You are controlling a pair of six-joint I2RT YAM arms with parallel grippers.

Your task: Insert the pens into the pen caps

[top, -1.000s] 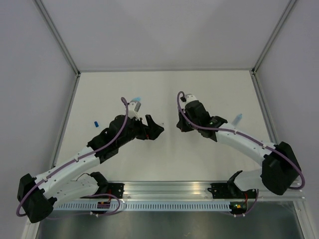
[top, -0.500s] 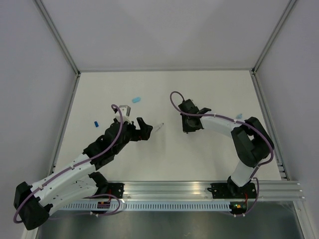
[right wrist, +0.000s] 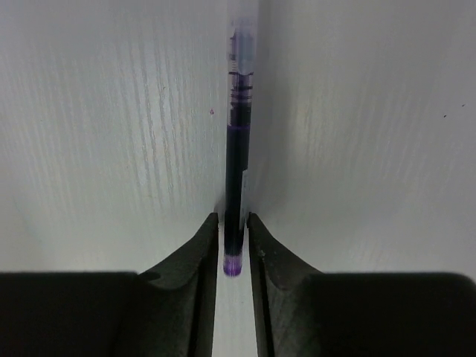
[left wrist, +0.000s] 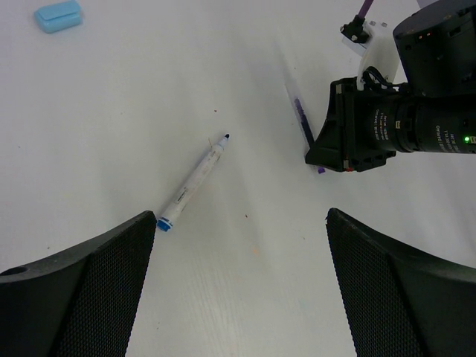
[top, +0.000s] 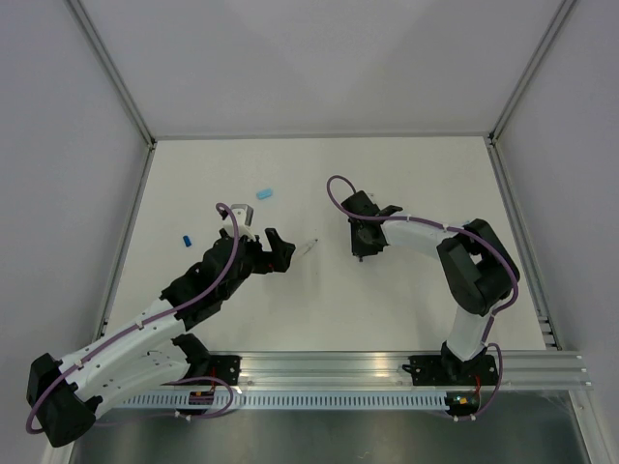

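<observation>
My left gripper needs to come down, open, to the right in the top view and close on the pen body's blue-ended half [top: 302, 250] [left wrist: 186, 193], because the whitish pen lies uncapped.
A whitish pen [left wrist: 192, 184] with a blue end lies on the white table [top: 387, 309], just ahead of my left gripper [left wrist: 239, 217]. That gripper hangs wide open with nothing in it. The same pen [top: 308, 248] shows in the top view between the two arms. My right gripper [right wrist: 233, 217] points down at the table. A dark pen [right wrist: 236, 178] with a purple end lies between its fingers, which stand narrowly open with a thin gap on each side. A light blue block [top: 263, 194] lies further back, and a dark blue cap [top: 186, 238] lies to the left.
White walls with metal posts [top: 126, 92] close in the table on three sides. An aluminium rail [top: 387, 367] carrying both arm bases runs along the near edge. The right arm's elbow [top: 474, 271] is folded over the table's right part.
My left arm drew back to the left, uncovering the whitish pen on the table. The right gripper came down to the table and its jaws parted slightly around the dark pen.
</observation>
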